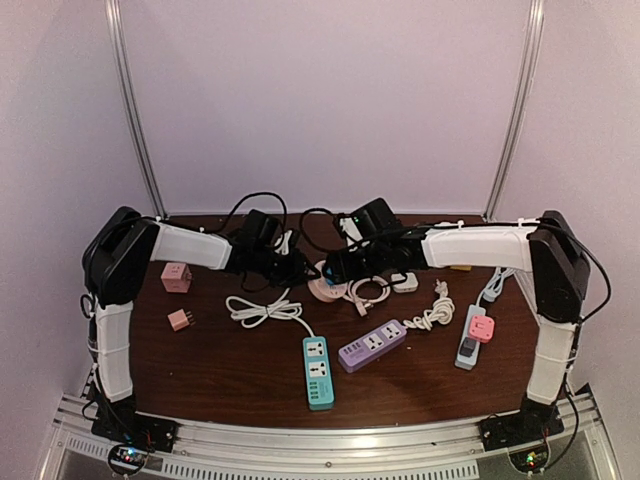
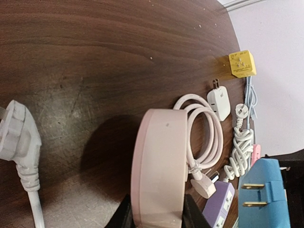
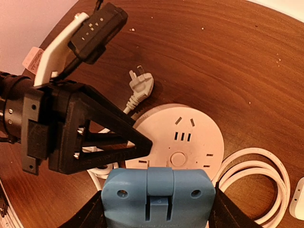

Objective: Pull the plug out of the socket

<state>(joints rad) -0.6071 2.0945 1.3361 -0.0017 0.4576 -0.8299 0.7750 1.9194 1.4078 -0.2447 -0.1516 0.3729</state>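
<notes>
The plug's pins are bare, so my right gripper should move the plug to the right in the top view and down onto the clear table beside the yellow cube, then let go of it.
The round pale pink socket (image 3: pixel 185 137) is held up off the dark wooden table (image 1: pixel 230 370). It shows edge-on in the left wrist view (image 2: pixel 159 171) and small in the top view (image 1: pixel 328 287). My left gripper (image 2: pixel 156 214) is shut on its rim, and it also shows in the right wrist view (image 3: pixel 95 137) and the top view (image 1: pixel 292 268). My right gripper (image 3: pixel 156 211) is shut on a blue plug (image 3: pixel 156 194) and holds it just off the socket's near edge. In the left wrist view the plug's (image 2: pixel 263 194) two brass prongs are bare. The right gripper shows in the top view (image 1: pixel 342 265).
A teal power strip (image 1: pixel 318 372), a purple strip (image 1: pixel 372 345) and a grey strip with a pink adapter (image 1: pixel 475 335) lie in front. Pink adapters (image 1: pixel 176 276) lie at left. Coiled white cables (image 1: pixel 262 308), a white charger (image 2: pixel 218 102) and a yellow cube (image 2: pixel 241 64) lie nearby.
</notes>
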